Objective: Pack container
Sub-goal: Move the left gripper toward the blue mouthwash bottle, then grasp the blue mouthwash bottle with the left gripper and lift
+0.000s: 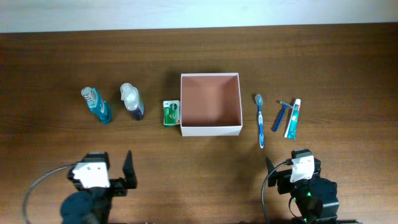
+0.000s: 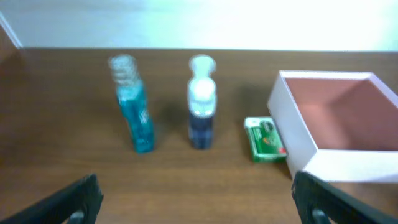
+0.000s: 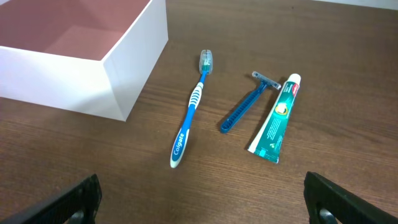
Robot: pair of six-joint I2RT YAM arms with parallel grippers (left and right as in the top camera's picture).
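Note:
Next, my left gripper moves outward over the teal bottle and down around the teal bottle's silvery cap (image 1: pixel 87 93) (image 2: pixel 124 68), since the bottle stands upright, cap end on top.
The container (image 1: pixel 182 104), a square shallow white box with a pinkish-tan inside, sits empty at the table's middle; it also shows in the left wrist view (image 2: pixel 292 137) and the right wrist view (image 3: pixel 134 56). Left of it stand a teal bottle (image 1: pixel 98 106), a dark blue bottle (image 1: pixel 132 101) and a small green packet (image 1: pixel 171 112). Right of it lie a blue toothbrush (image 1: pixel 260 121), a blue razor (image 1: pixel 280 115) and a toothpaste tube (image 1: pixel 292 118). My left gripper (image 2: pixel 198 202) and right gripper (image 3: pixel 205 202) are open and empty near the front edge.
The wooden table (image 1: pixel 199 162) runs to a pale wall at the back. In the right wrist view the toothbrush (image 3: pixel 191 112), razor (image 3: pixel 244 104) and toothpaste (image 3: pixel 277 119) lie side by side. In the left wrist view the bottles (image 2: pixel 138 106) (image 2: pixel 202 102) stand upright beside the packet (image 2: pixel 266 139).

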